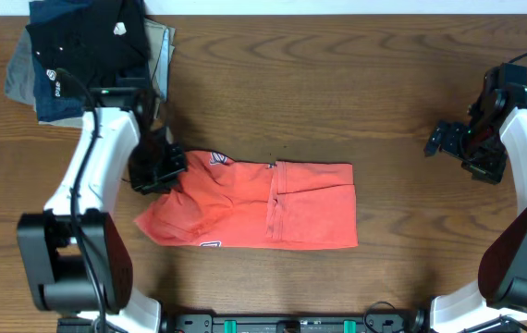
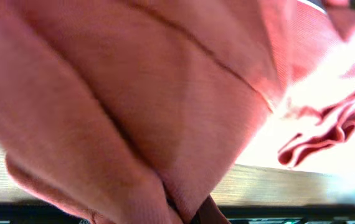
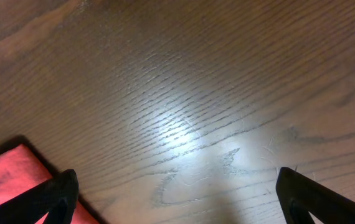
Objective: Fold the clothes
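Note:
This end of the shirt is unfolded, so my left gripper will carry the bunched cloth onto the folded panel (image 1: 312,192), to its right in the overhead view, and release it.
The coral-red T-shirt (image 1: 263,205) lies partly folded in the middle of the table, with a bit of navy lettering at its top left. My left gripper (image 1: 164,171) is at the shirt's left end and is shut on a bunched fold of the cloth. The left wrist view is filled by this red cloth (image 2: 152,106), which hides the fingers. My right gripper (image 1: 441,139) is open and empty over bare wood, well right of the shirt. In the right wrist view its fingertips (image 3: 177,193) stand wide apart, and a corner of the shirt (image 3: 9,180) shows at the lower left.
A pile of folded black, navy and khaki garments (image 1: 88,51) sits at the back left corner, just behind my left arm. The wooden table (image 1: 337,83) is bare at the back and on the right side.

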### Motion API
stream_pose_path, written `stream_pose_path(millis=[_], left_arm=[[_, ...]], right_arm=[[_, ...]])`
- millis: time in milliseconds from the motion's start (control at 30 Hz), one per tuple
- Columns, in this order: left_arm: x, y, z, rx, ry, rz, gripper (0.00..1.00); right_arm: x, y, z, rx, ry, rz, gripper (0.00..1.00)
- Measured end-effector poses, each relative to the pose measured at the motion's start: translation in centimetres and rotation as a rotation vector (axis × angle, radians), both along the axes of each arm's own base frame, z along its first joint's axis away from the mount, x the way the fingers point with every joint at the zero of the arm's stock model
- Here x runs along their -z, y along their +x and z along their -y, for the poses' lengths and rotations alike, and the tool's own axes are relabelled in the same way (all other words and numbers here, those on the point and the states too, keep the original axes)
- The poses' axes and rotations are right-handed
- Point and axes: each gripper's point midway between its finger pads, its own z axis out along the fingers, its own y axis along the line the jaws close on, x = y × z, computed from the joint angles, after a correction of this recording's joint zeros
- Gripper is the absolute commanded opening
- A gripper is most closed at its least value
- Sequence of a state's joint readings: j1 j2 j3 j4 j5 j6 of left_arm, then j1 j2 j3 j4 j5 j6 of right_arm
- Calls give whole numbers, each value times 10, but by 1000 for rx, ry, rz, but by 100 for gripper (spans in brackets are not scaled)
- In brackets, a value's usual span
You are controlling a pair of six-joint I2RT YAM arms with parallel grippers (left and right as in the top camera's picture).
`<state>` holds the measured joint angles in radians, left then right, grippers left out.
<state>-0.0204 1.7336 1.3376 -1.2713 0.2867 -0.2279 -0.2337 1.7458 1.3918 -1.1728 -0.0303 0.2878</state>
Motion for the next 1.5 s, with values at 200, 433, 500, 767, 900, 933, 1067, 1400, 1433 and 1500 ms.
stream_pose_path(millis=[200,433,500,767,900,933,1067,1400,1433,1500], left_arm=[[-18,-4,50,110,5,94,6],[-19,-1,129,234,-41,224,6],[-20,-4,145,253,-52,241,6],[-1,-17,190,298,-63,225,6],[16,-18,207,314,-63,216,6],[18,-19,209,320,-63,215,6],[18,-21,211,329,-54,220,6],[17,-27,217,337,-52,222,6],[17,-28,218,343,-54,224,6],[17,-31,220,353,-52,220,6]], right_arm=[[0,0,0,0,0,0,99],[0,0,0,0,0,2,99],[0,1,0,0,-1,3,99],[0,1,0,0,-1,2,99],[0,1,0,0,-1,3,99],[0,1,0,0,-1,3,99],[0,1,0,0,-1,3,99],[0,1,0,0,-1,2,99],[0,1,0,0,-1,3,99],[0,1,0,0,-1,3,99]])
